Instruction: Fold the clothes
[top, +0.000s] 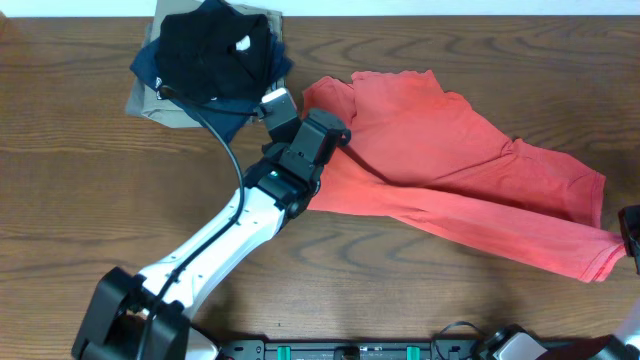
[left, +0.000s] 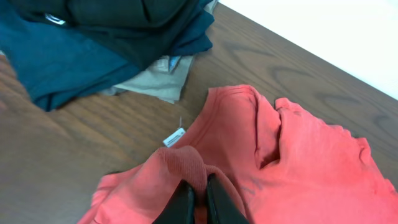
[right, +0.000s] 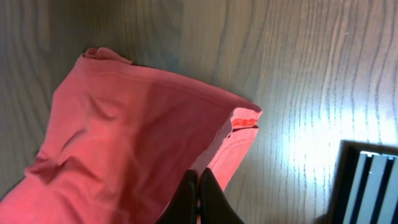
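Before opening, I need to bring my left gripper down toward the table beside the white label (left: 175, 137), since the ribbed collar (left: 183, 162) still stands in a peak.
The clothes are a red-orange T-shirt (top: 450, 170) lying crumpled across the middle and right of the wooden table, lettering not visible. My left gripper (top: 338, 134) is at the shirt's left end. In the left wrist view the left gripper (left: 198, 182) is shut on the ribbed collar (left: 183, 162), with a white label (left: 175, 137) just beyond it. My right gripper (top: 631, 236) shows only at the right edge, by the shirt's lower right corner. In the right wrist view the right gripper (right: 198, 177) is shut on the hem edge of the T-shirt (right: 124, 137).
A pile of black, navy and khaki garments (top: 210, 55) sits at the back left, close to the shirt's collar, and shows again as a pile (left: 93, 43) in the left wrist view. A black slotted fixture (right: 367, 180) lies right of the right gripper.
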